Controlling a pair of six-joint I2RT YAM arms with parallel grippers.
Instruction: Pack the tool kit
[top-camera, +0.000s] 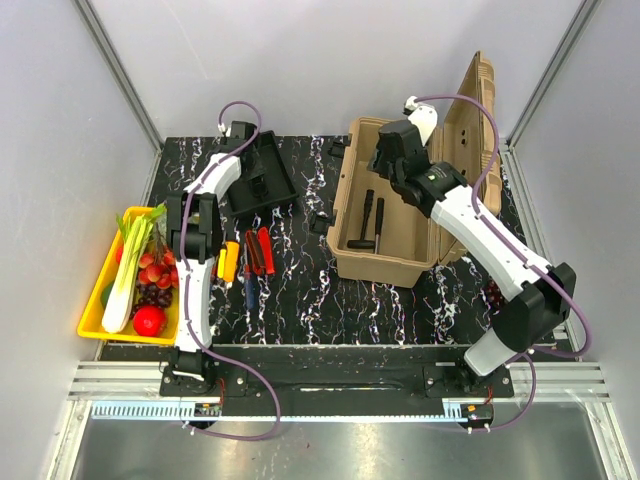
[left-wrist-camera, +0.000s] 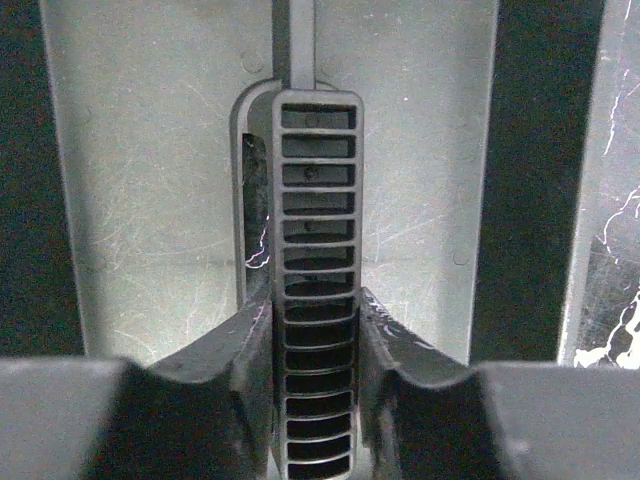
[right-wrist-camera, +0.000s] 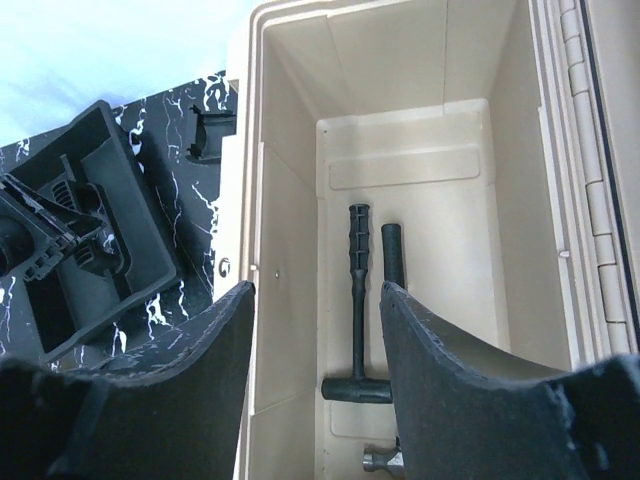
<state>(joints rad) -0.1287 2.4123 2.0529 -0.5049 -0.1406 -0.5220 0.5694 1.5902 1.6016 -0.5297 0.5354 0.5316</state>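
Note:
Up, to the right in the top view and down into the open toolbox, my left gripper needs to bring the tray, then release it, as room remains above the hammers.
The tan toolbox (top-camera: 345, 262) stands open at the centre right, lid (top-camera: 478, 110) raised at its right side. Inside lie a black mallet (top-camera: 366, 218) (right-wrist-camera: 358, 290) and a second hammer (right-wrist-camera: 392, 250). My right gripper (top-camera: 388, 165) (right-wrist-camera: 315, 330) hovers open and empty over the box. The black inner tray (top-camera: 275, 185) (right-wrist-camera: 110, 200) sits on the table at the back left. My left gripper (top-camera: 245, 150) (left-wrist-camera: 316, 340) is shut on the tray's ribbed centre handle (left-wrist-camera: 316, 230). Orange- (top-camera: 228, 260), red- (top-camera: 265, 250) and blue-handled (top-camera: 248, 285) tools lie on the table.
A yellow tray (top-camera: 95, 300) of vegetables and fruit sits at the left edge. Small black parts (top-camera: 322, 222) (top-camera: 335, 148) lie beside the toolbox's left wall. A dark object (top-camera: 492, 295) lies to the right of the box, partly behind my right arm.

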